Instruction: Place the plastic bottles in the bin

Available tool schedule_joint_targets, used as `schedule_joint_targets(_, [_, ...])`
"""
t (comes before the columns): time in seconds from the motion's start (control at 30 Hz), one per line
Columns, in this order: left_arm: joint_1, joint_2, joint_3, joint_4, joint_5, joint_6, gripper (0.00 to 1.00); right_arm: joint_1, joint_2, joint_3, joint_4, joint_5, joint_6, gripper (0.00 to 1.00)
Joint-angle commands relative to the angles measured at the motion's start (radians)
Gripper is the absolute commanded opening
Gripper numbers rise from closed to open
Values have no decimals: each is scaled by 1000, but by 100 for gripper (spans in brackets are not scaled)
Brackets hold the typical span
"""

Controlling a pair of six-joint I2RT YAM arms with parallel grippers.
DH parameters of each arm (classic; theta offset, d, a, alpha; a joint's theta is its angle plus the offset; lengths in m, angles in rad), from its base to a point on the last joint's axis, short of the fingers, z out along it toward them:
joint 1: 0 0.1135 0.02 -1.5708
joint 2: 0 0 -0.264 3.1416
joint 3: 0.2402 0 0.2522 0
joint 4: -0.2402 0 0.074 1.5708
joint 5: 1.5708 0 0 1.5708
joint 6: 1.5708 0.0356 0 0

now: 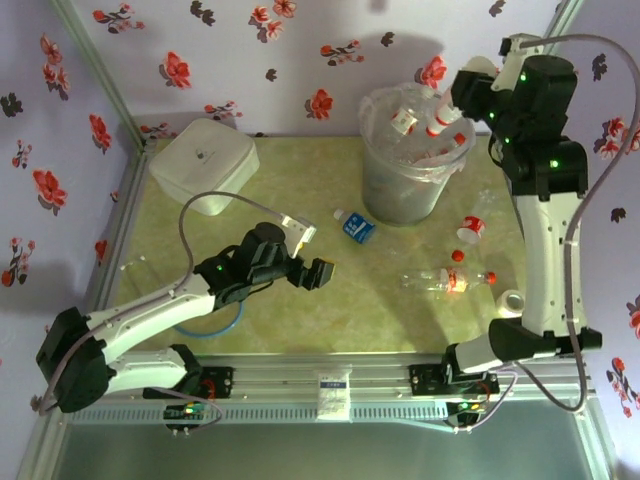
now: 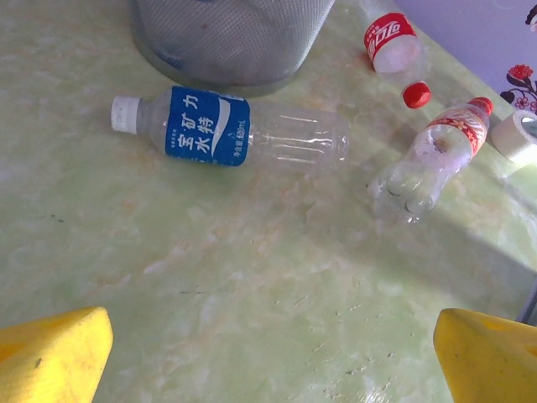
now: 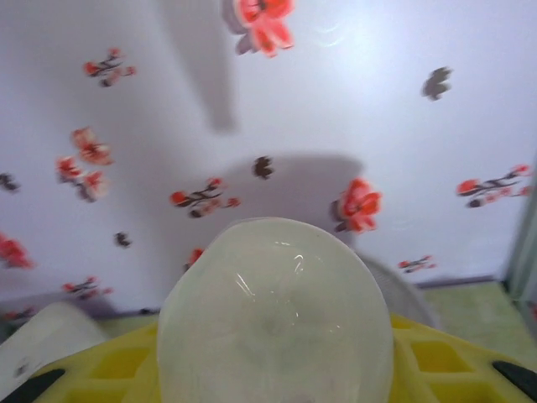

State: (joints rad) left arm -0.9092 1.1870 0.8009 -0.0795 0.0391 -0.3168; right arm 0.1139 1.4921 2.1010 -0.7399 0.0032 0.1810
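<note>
Next, my right gripper tilts downward and lowers over the bin's opening (image 1: 413,136) to release the white plastic bottle, since the bottle still hangs above the bin's rim.
The bin (image 1: 405,165) stands at the back of the table with several red-capped bottles (image 1: 425,125) inside. Above its right rim, my right gripper (image 1: 468,88) is shut on a white plastic bottle (image 3: 275,315), whose round base faces the wrist camera between the yellow fingers (image 3: 440,361). My left gripper (image 1: 312,258) hovers open over bare table, its fingertips (image 2: 50,357) wide apart. Beyond it lies a blue-labelled bottle (image 2: 226,130) (image 1: 355,228) beside the bin's base (image 2: 231,38). A red-labelled bottle (image 2: 432,159) (image 1: 450,281) and a crushed red-labelled one (image 2: 390,42) (image 1: 470,227) lie to the right.
A white lidded box (image 1: 205,165) sits at the back left. A loose red cap (image 2: 415,94) (image 1: 457,255) lies between the two red-labelled bottles. A roll of tape (image 2: 520,134) (image 1: 512,300) rests near the right arm's base. Flowered walls close in the back and sides.
</note>
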Motion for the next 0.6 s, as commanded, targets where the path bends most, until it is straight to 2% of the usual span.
schedule_joint_targets(0.0, [4,-4,-9,29,-25,-26,98,-7,113,6,-61,64,-37,28])
schedule_joint_targets(0.33, [4,-12,-22,23,-36,-44,98,-8,313,4,-169,-180,38,26])
schedule_joint_targets(0.57, [4,11,-8,23,-36,-31,98,-5,280,-275,-46,-226,151,23])
